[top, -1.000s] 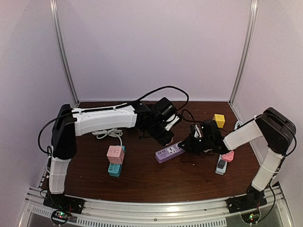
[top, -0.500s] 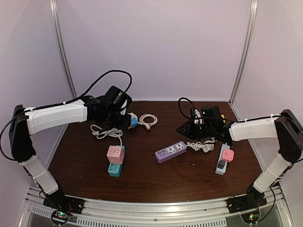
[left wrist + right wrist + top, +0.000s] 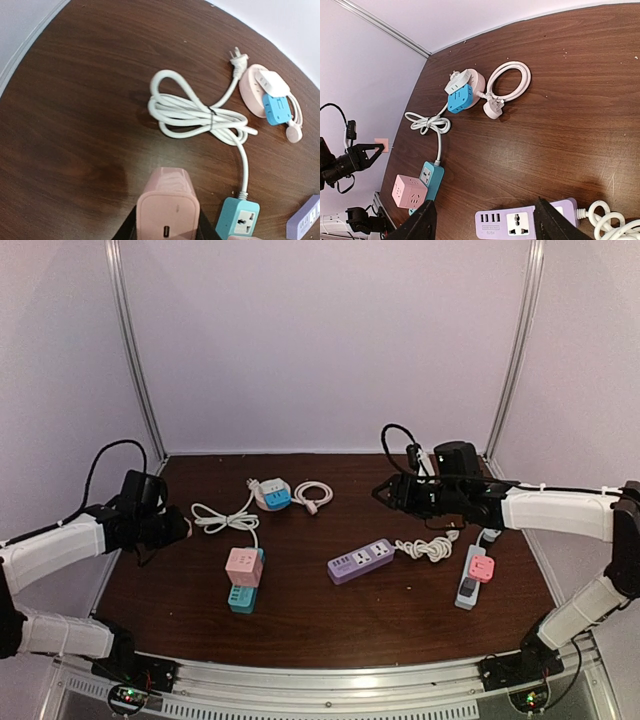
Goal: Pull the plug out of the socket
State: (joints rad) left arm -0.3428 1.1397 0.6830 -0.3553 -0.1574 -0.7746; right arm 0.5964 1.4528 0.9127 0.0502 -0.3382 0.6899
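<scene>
The bare tabletop (image 3: 106,202) beside the teal strip is clear, so my left gripper should move down there next and release the small pink plug (image 3: 167,210).
My left gripper (image 3: 180,530) hangs over the table's left edge, shut on a small pink plug (image 3: 167,210). The right wrist view shows it far off, with the pink plug (image 3: 381,143) at the tips of the left gripper (image 3: 370,150). The purple socket strip (image 3: 361,561) lies flat mid-table with its sockets bare and its white cord (image 3: 425,548) coiled to the right. My right gripper (image 3: 385,492) floats open above and behind the strip, with nothing between its fingers. In its own view the right gripper (image 3: 484,205) frames the purple strip (image 3: 527,222).
A teal strip (image 3: 240,598) carries a pink cube socket (image 3: 244,567), and its white cord (image 3: 195,112) is bundled behind. A round pink socket with white and blue plugs (image 3: 272,493) and a white cable loop (image 3: 313,495) sit at the back. A grey strip (image 3: 468,588) lies at the right.
My left arm has swung from the table's middle back to the left edge, jaws still shut. My right gripper has left the purple strip, lifted toward the back and opened.
</scene>
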